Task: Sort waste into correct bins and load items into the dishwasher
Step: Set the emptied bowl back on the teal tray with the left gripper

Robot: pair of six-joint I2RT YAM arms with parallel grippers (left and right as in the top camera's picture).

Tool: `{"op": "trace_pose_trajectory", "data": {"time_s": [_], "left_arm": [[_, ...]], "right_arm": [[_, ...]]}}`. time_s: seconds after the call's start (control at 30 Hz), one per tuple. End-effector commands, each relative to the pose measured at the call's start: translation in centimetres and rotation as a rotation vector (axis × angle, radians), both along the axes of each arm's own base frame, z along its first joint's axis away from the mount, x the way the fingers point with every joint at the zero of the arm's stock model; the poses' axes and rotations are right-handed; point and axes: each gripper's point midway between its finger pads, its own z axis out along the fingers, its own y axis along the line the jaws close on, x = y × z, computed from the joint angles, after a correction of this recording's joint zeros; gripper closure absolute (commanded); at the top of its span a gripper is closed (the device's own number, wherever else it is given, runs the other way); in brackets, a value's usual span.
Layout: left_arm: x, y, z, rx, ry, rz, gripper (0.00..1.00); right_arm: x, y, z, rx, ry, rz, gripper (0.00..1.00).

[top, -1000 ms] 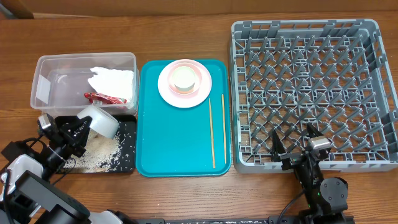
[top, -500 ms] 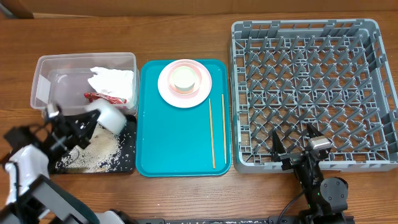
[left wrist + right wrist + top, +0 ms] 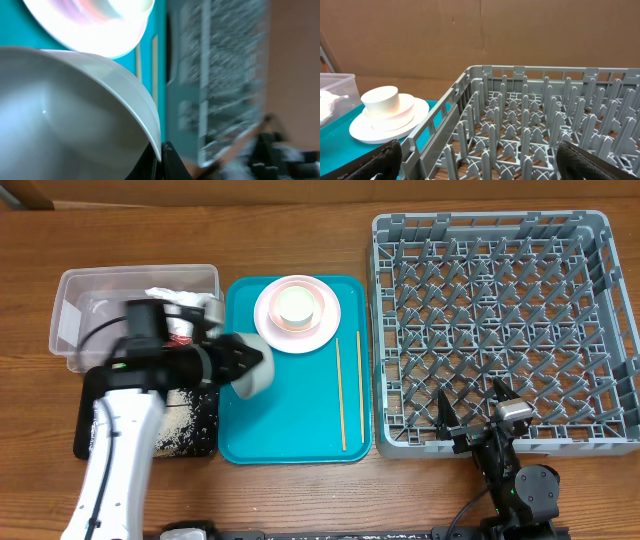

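The bowl goes back and down in my left gripper to the near part of the teal tray (image 3: pixel 285 415) next, toward the chopsticks.
My left gripper (image 3: pixel 243 359) is shut on the rim of the grey-white bowl (image 3: pixel 253 368) and holds it tilted over the left part of the teal tray. In the left wrist view the bowl (image 3: pixel 65 115) fills the lower left of the frame, its rim pinched at the gripper (image 3: pixel 161 156). The white plate (image 3: pixel 297 315) holds the pink bowl and white cup (image 3: pixel 296 305). Two chopsticks (image 3: pixel 341 395) lie on the teal tray. Rice (image 3: pixel 178 427) lies in the black tray (image 3: pixel 92 442). The napkin (image 3: pixel 185 302) and red wrapper (image 3: pixel 180 338) are in the clear tub (image 3: pixel 70 290). My right gripper (image 3: pixel 478 416) is open at the dish rack's (image 3: pixel 500 320) front edge.
The teal tray (image 3: pixel 290 420) lies between the bins and the rack. In the right wrist view the rack's pegs (image 3: pixel 530 115) stand right ahead of my right gripper (image 3: pixel 480 160), with the plate stack (image 3: pixel 390 125) to the left. My left arm crosses over the black tray.
My left arm has lifted the grey-white bowl away from the black tray and swung it right, over the teal tray. The right arm has not moved.
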Motion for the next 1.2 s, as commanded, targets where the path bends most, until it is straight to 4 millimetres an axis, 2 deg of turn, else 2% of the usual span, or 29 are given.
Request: {"op": "trace_pose_trajectory", "data": {"time_s": [0.0,0.17,0.4,0.53,0.67,0.73,0.8,0.83,0.9,0.93,1.0,1.1,1.17], "left_arm": [[0.0,0.1,-2.3,0.309,-0.003,0.035,0.96],[-2.2,-2.0,-4.6,0.554,0.010,-0.019,0.96],[-4.6,-4.7,-7.7,0.678,0.065,-0.120,0.96],[-4.6,-4.3,-9.8,0.772,0.100,-0.128,0.96],[-4.2,-4.0,-11.1,0.793,0.131,-0.122,0.96],[-3.9,-4.1,-11.4,0.791,0.130,-0.119,0.96],[-3.8,-4.5,-11.5,0.777,0.125,-0.120,0.96],[-3.8,-4.7,-11.5,0.765,0.126,-0.124,0.92],[-3.9,-5.2,-11.5,0.741,0.131,-0.133,0.86],[-4.0,-5.4,-11.5,0.729,0.136,-0.139,0.78],[-4.0,-5.4,-11.4,0.728,0.133,-0.138,0.72],[-3.2,-5.6,-10.6,0.713,0.121,-0.124,0.70],[-2.4,-6.0,-9.2,0.681,0.113,-0.111,0.71]], "right_arm": [[0.1,-0.2,-0.1,0.001,-0.005,-0.011,0.00],[0.1,-0.2,-0.1,0.001,-0.005,-0.011,0.00],[0.1,-0.2,-0.1,0.001,-0.005,-0.011,0.00],[0.1,-0.2,-0.1,0.001,-0.005,-0.011,0.00],[0.1,-0.2,-0.1,0.001,-0.005,-0.011,0.00],[0.1,-0.3,-0.1,0.000,-0.006,-0.012,0.00],[0.2,-1.1,0.1,-0.016,-0.017,-0.062,0.00],[0.3,-1.8,0.4,-0.015,-0.031,-0.102,0.00],[0.3,-1.7,0.6,-0.009,-0.040,-0.100,0.00],[0.3,-1.7,0.5,-0.010,-0.032,-0.097,0.00],[0.3,-1.7,0.5,-0.010,-0.033,-0.097,0.00],[0.3,-1.7,0.5,-0.010,-0.033,-0.097,0.00],[0.3,-1.7,1.2,0.004,-0.059,-0.096,0.00]]}}
